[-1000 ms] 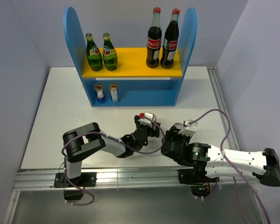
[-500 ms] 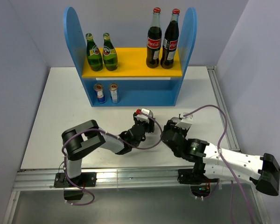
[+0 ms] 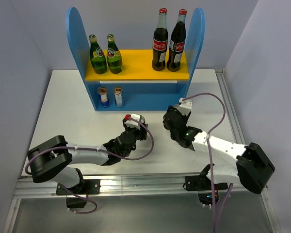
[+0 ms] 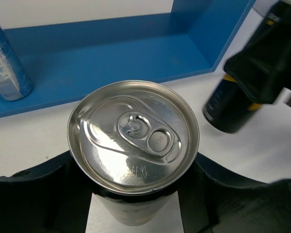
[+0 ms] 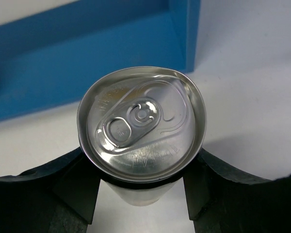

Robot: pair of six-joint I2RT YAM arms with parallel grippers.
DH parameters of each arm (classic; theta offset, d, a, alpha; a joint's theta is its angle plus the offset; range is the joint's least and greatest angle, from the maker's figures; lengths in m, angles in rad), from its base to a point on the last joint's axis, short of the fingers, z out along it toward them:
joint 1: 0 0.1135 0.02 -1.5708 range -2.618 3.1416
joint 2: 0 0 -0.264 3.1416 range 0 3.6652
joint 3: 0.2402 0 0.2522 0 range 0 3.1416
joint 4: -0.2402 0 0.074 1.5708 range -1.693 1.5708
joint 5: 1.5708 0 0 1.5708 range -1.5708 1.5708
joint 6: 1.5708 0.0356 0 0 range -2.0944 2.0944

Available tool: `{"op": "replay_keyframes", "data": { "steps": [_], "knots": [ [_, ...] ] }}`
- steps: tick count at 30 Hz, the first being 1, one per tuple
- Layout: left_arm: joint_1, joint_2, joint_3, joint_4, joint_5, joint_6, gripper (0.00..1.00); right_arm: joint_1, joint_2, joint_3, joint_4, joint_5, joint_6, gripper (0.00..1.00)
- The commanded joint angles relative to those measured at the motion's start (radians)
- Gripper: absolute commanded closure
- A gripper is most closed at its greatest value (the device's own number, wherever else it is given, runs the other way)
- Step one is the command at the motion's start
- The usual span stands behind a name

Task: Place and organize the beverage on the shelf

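The lower level's empty end (image 3: pixel 167 99) (image 5: pixel 138 48) under the cola bottles is outward of my right gripper. My right gripper needs to move outward onto that end and let go of the black can.
The shelf (image 3: pixel 136 67) stands at the back, with two green bottles (image 3: pixel 105 54) on the left of its yellow board and two silver-blue cans (image 3: pixel 110 96) on its lower level. My left gripper (image 3: pixel 131 127) is shut on a slim can with a metallic top (image 4: pixel 133 131), just in front of the lower level. My right gripper (image 3: pixel 176 122) is shut on a second slim can (image 5: pixel 141 124), near the shelf's right panel (image 5: pixel 185 29). That can shows dark with a gold band in the left wrist view (image 4: pixel 228 109). Both cans are hidden under the grippers in the top view.
Two tall cola bottles with red caps (image 3: pixel 169 41) stand on the right of the yellow board. One silver-blue can (image 4: pixel 5 68) shows at the left of the lower level (image 4: pixel 121 53). Grey walls close in the white table (image 3: pixel 63 121) on both sides.
Both arms have carried their cans toward the shelf. The left gripper moved left and slightly back; the right gripper moved back toward the shelf's right end.
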Motion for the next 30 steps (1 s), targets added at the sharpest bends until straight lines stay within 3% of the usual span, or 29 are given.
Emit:
{"op": "replay_keyframes", "data": {
  "steps": [1,11,19,30],
  "knots": [
    [-0.002,-0.071,0.003,0.073,-0.031,0.018,1.00,-0.049,0.075,0.119,0.245,-0.001,-0.072,1.00],
    [0.001,-0.171,-0.068,0.076,-0.030,-0.008,1.00,-0.150,0.431,0.326,0.377,0.006,-0.162,1.00],
    [0.001,-0.238,-0.138,0.083,-0.033,-0.027,1.00,-0.224,0.551,0.435,0.414,0.028,-0.211,1.00],
    [0.000,-0.237,-0.161,0.108,-0.039,-0.033,1.00,-0.233,0.677,0.535,0.435,0.082,-0.262,1.00]
  ]
}}
